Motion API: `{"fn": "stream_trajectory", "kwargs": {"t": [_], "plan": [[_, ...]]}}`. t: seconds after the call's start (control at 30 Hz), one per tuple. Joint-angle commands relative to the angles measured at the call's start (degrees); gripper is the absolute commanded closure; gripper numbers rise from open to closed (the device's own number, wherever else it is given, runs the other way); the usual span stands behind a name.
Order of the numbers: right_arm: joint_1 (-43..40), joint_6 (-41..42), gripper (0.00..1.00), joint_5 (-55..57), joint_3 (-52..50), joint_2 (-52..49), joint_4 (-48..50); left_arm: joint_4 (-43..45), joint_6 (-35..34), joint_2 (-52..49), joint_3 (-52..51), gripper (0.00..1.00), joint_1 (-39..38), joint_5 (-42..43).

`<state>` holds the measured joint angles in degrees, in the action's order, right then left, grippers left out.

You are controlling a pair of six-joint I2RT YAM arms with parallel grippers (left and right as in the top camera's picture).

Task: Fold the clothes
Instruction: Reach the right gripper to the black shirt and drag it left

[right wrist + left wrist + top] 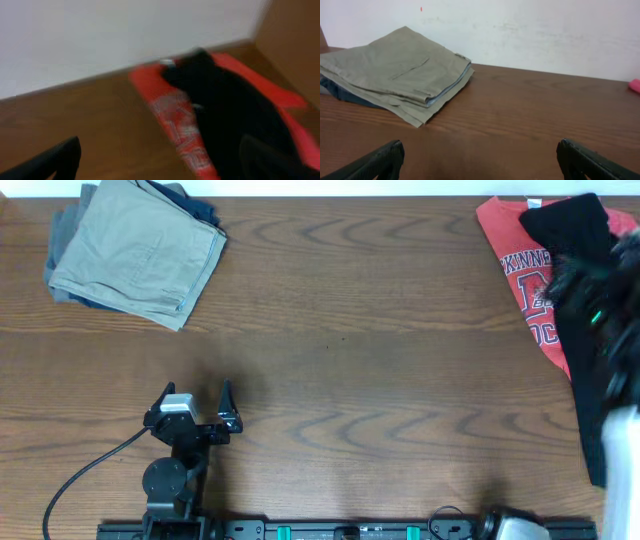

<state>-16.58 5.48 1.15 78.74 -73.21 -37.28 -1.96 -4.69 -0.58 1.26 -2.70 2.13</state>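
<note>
The black clothes cover the red T-shirt [512, 250], so my right gripper will next tilt down and toward the right in the overhead view onto the black clothes to pinch a fold.
The black clothes [566, 226] lie at the far right of the table, draped over a red T-shirt [512, 250] and trailing toward the front edge. In the right wrist view the black cloth [235, 105] covers the red shirt [172, 112]; the picture is blurred. My right gripper [162, 165] is open and empty, its fingers wide apart high above the cloth. In the overhead view the right arm [600, 310] is a blur above the cloth. My left gripper [196, 392] is open and empty at the front left, also seen in the left wrist view [480, 162].
Folded khaki trousers [140, 245] lie at the back left on a dark blue garment [345, 95]; they also show in the left wrist view [395, 70]. A white wall runs behind the wooden table [360, 380].
</note>
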Motion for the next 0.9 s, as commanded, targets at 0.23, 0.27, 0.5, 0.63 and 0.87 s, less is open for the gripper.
{"fn": "stream_trajectory", "kwargs": {"t": [0.23, 0.27, 0.5, 0.63, 0.87], "plan": [[-16.96, -1.95, 0.01, -4.52, 19.93, -26.43, -13.07, -2.08, -0.48, 0.35, -1.03, 0.02, -0.11, -1.53], [-17.90, -1.95, 0.02, -6.08, 19.93, -27.89, -12.72, -2.08, -0.46, 0.35, -1.03, 0.02, -0.11, -1.53], [-22.93, -1.95, 0.08, -9.53, 19.93, -38.51, -9.11, -2.08, -0.48, 0.35, -1.03, 0.02, -0.11, -1.53], [-25.31, -1.92, 0.14, -9.55, 19.93, -43.36, -7.50, -2.08, -0.48, 0.35, -1.03, 0.02, -0.11, -1.53], [-27.10, -2.12, 0.24, -9.70, 19.93, -49.83, -4.87, -2.08, -0.46, 0.35, -1.03, 0.02, -0.11, -1.53]]}}
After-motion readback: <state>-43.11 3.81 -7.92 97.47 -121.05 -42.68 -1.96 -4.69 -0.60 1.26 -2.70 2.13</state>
